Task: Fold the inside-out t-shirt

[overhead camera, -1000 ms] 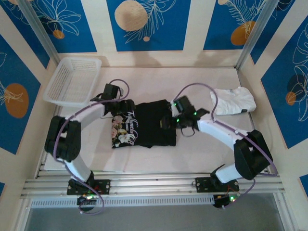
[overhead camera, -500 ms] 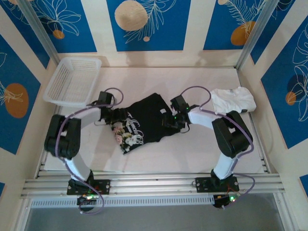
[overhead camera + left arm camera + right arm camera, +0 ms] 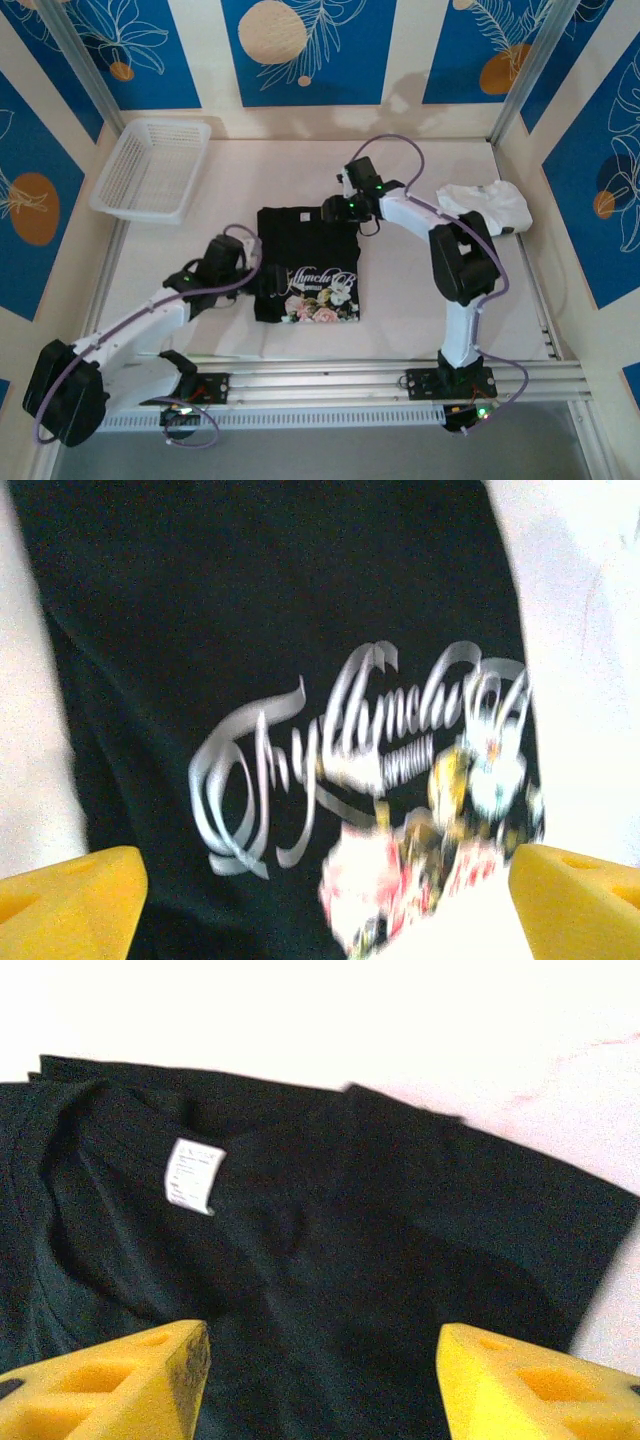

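The left gripper moves outward along the shirt and down onto the shirt's far corner nearer the basket next, since my right gripper already stands at the other far corner.
The t-shirt lies flat on the table as a black folded rectangle, with its pink-and-white floral print and lettering facing up along the near edge. My left gripper is at the shirt's left edge. In the left wrist view it stands open above the silver lettering, with nothing between its yellow fingers. My right gripper is at the shirt's far right corner. In the right wrist view it hangs open over plain black cloth, near the collar with a white label.
A white mesh basket stands at the far left. At the far right lies a white folded garment, just beyond the right arm. The aluminium rail runs along the near edge.
The shirt has gone from tilted between the grippers to lying square with the print at the near edge. Both grippers have opened. The left arm drew back toward the near left, the right one moved farther away.
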